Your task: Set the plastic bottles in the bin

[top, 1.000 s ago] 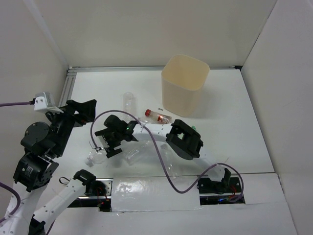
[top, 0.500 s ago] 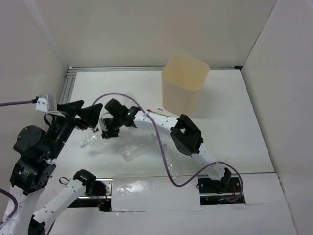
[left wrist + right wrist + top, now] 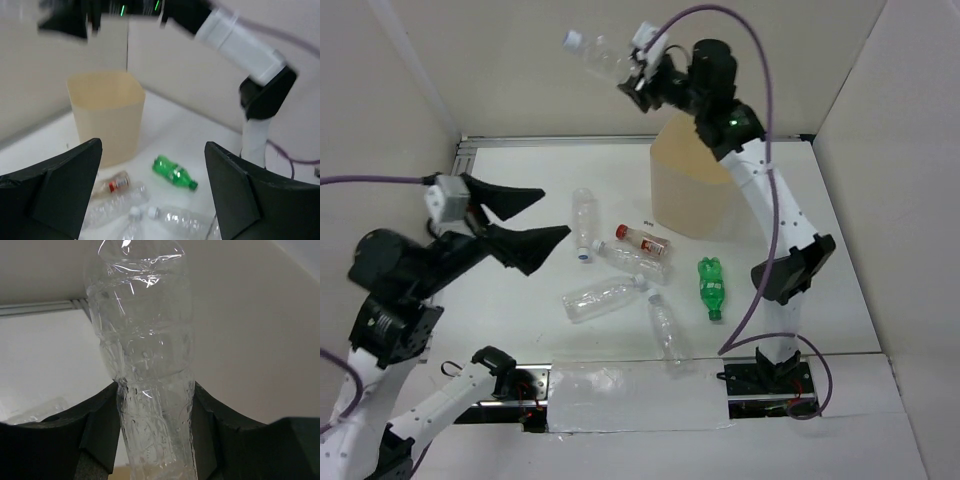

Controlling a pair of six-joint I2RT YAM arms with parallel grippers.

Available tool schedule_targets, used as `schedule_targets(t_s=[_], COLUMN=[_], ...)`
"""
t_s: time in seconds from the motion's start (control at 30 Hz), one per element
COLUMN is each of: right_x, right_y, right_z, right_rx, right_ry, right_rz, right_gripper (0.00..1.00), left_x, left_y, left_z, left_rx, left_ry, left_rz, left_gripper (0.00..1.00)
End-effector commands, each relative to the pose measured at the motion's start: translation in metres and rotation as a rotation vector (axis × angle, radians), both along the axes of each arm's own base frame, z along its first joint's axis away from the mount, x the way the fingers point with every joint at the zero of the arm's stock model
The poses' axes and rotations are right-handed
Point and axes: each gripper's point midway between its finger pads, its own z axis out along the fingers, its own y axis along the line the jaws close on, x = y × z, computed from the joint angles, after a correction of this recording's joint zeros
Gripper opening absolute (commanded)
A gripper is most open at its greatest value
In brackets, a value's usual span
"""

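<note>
I am holding the clear bottle [image 3: 602, 55] short of the bin, so I will move my right gripper to the right in the top view, over the bin's opening, and let go.
My right gripper [image 3: 638, 78] [image 3: 155, 432] is raised high beside the upper left of the bin [image 3: 698, 178] and is shut on a clear crumpled bottle [image 3: 602, 55] [image 3: 145, 355], white cap pointing left. Several plastic bottles lie on the table: a green one [image 3: 711, 287] [image 3: 174, 173], a red-capped, red-labelled one [image 3: 642, 238] [image 3: 114, 184], and clear ones [image 3: 584, 222] [image 3: 601, 298] [image 3: 665, 328]. My left gripper [image 3: 532, 220] [image 3: 152, 195] hangs open above the table's left part, facing the bottles and the cream bin [image 3: 107, 115], with nothing between its fingers.
White walls close in the table at the back and on both sides. The right arm's elbow [image 3: 793, 270] hangs over the right part of the table. A metal rail [image 3: 560, 141] runs along the back edge.
My right gripper closed on a clear bottle at the table's left and lifted it high up beside the bin. The left gripper moved inward over the table, rose and swung to face right.
</note>
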Motion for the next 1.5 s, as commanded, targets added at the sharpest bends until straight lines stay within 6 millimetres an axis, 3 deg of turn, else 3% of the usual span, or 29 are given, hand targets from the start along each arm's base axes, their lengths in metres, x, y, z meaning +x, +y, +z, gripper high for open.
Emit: schedule_targets(t_s=[0.0,0.03,0.07,0.1,0.13,0.17,0.2,0.33,0.37,0.47,0.5,0.53,0.67,0.77,0.87,1.0,1.13,1.37,1.47], right_x=[0.023,0.030,0.031,0.035,0.029,0.035,0.037,0.036,0.034,0.029,0.026,0.026,0.017,0.015,0.014,0.006,-0.010,-0.037,-0.055], right_y=[-0.069,-0.102,-0.115,-0.125,-0.131,-0.151,-0.158,-0.183,-0.180,-0.184,-0.184,-0.184,-0.178,-0.184,-0.197,-0.219,-0.264,-0.315,-0.316], right_z=[-0.001,0.002,-0.006,-0.027,-0.028,-0.036,-0.052,-0.078,-0.083,-0.117,-0.112,-0.127,-0.148,-0.148,-0.134,-0.089,-0.064,-0.087,-0.110], right_rx=[0.065,0.091,0.088,0.077,0.085,0.098,0.098,0.125,0.117,0.085,0.086,0.077,0.067,0.076,0.106,0.179,0.268,0.278,0.233], right_ry=[0.122,0.145,0.180,0.246,0.266,0.299,0.350,0.463,0.471,0.546,0.534,0.564,0.619,0.627,0.610,0.548,0.536,0.566,0.597], right_rz=[-0.155,-0.179,-0.177,-0.163,-0.118,-0.134,-0.129,-0.088,-0.065,-0.057,-0.056,-0.057,-0.027,-0.024,-0.030,-0.057,-0.107,-0.186,-0.195], right_gripper=[0.34,0.35,0.35,0.38,0.38,0.40,0.41,0.43,0.46,0.55,0.57,0.61,0.80,1.00,1.00,1.00,1.00,1.00,1.00], left_x=[0.039,0.054,0.072,0.081,0.089,0.095,0.105,0.112,0.114,0.113,0.111,0.111,0.106,0.112,0.115,0.118,0.109,0.073,0.067], left_y=[-0.028,-0.030,-0.038,-0.042,-0.044,-0.047,-0.052,-0.069,-0.075,-0.083,-0.083,-0.085,-0.084,-0.074,-0.067,-0.063,-0.060,-0.074,-0.073], left_z=[-0.080,-0.106,-0.137,-0.157,-0.180,-0.201,-0.229,-0.276,-0.296,-0.327,-0.337,-0.342,-0.367,-0.385,-0.396,-0.407,-0.423,-0.434,-0.446], left_rx=[0.184,0.234,0.287,0.327,0.369,0.417,0.468,0.639,0.705,0.819,0.843,0.862,0.954,1.020,1.068,1.112,1.189,1.207,1.244], left_ry=[0.175,0.232,0.319,0.365,0.423,0.449,0.507,0.536,0.547,0.567,0.581,0.578,0.590,0.607,0.613,0.619,0.633,0.700,0.727], left_rz=[-0.065,-0.048,-0.053,-0.057,-0.044,-0.050,-0.046,-0.035,-0.031,-0.016,-0.014,-0.017,0.009,0.076,0.127,0.160,0.116,-0.094,-0.110], left_gripper=[0.96,0.96,0.98,0.98,1.00,1.00,1.00,1.00,1.00,1.00,1.00,1.00,1.00,1.00,1.00,1.00,1.00,0.95,0.95])
